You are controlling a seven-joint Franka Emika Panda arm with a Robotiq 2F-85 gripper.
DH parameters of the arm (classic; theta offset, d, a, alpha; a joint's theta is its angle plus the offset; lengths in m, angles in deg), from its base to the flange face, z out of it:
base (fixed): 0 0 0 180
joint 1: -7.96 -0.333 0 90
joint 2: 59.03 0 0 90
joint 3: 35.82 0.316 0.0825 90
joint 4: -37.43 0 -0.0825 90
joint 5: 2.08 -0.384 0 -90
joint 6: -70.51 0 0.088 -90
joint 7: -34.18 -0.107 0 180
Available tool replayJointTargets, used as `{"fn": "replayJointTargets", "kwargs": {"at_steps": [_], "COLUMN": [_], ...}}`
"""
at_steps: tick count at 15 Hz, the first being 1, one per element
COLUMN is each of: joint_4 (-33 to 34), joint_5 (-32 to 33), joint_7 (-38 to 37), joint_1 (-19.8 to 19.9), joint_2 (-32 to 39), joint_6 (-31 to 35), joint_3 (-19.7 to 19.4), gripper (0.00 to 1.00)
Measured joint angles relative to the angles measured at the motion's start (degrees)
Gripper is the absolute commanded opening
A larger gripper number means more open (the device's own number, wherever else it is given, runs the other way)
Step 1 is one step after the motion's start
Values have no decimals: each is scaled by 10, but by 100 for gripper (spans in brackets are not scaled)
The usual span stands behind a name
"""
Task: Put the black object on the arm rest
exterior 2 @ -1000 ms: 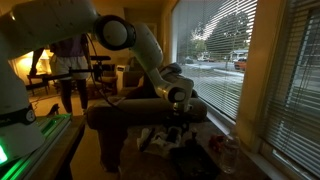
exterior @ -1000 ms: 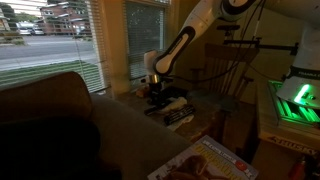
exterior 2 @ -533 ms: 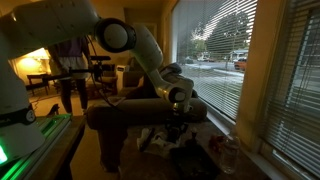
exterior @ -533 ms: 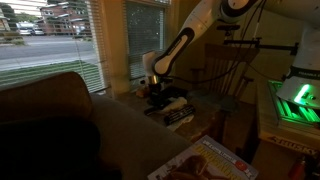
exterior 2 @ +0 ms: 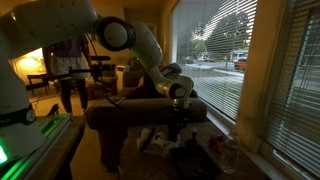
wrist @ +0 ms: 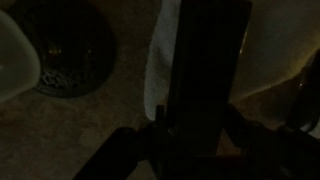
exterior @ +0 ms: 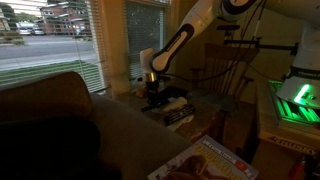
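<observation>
Next, my gripper raises the black bar clear of the clutter, carries it to the sofa's padded arm rest beside the gripper, lowers it and releases.
In the wrist view the black object point(wrist: 205, 55), a slim dark bar, runs up from between my fingers point(wrist: 158, 128) and lies over something pale. My gripper point(wrist: 197, 122) is shut on its near end. In both exterior views the gripper point(exterior: 156, 98) point(exterior 2: 178, 121) points down onto a low cluttered surface beside the sofa, and the bar itself is too dark to pick out there. The arm rest point(exterior 2: 122, 113), broad and padded, lies just behind the gripper in an exterior view; the same brownish sofa point(exterior: 115, 135) fills the lower left of an exterior view.
A black remote control with pale buttons point(exterior: 178, 116) lies next to the gripper. A wooden chair point(exterior: 228, 70) stands behind, a magazine point(exterior: 212, 160) lies in front, and a green-lit machine point(exterior: 296, 100) is at the side. A round dark patterned thing point(wrist: 65, 50) lies beside the bar. Windows with blinds point(exterior 2: 215, 50) are close.
The jaws have gone from open to shut on the black bar. The arm has barely shifted.
</observation>
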Motion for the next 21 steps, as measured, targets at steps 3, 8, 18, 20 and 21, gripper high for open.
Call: {"fn": "replayJointTargets", "kwargs": {"at_steps": [3,8,18,20,21], "joint_4": [-6,-42,-103,-102,-101], "joint_5": [0,0,0,0,2], "joint_7": [0,1,36,43,47], "joint_1": [0,1,-39,-67,-81], "joint_2": [-30,-109,-203,-201,-199], "joint_6": [0,0,-2,-5,-8], "joint_3": [13,26,90,94,94], "gripper": [34,34,34,34,34]}}
